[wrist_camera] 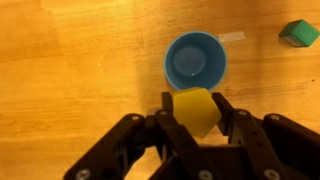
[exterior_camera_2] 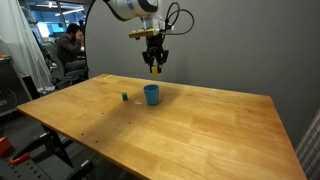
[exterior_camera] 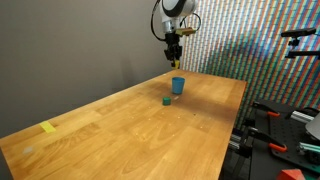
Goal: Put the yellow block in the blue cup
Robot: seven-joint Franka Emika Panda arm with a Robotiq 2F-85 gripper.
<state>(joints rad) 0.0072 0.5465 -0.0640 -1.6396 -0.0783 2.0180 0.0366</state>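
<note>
The blue cup's opening lies below and toward the top of the wrist view, so my gripper will next move over it, lower slightly and release the block.
My gripper is shut on the yellow block, held between both fingers. The blue cup stands upright on the wooden table below, open and empty, just ahead of the block in the wrist view. In both exterior views the gripper hangs well above the cup, with the block a small yellow speck at the fingertips.
A small dark green block lies on the table near the cup. A flat yellow tape piece lies near one table end. Equipment stands beside the table. A person sits in the background.
</note>
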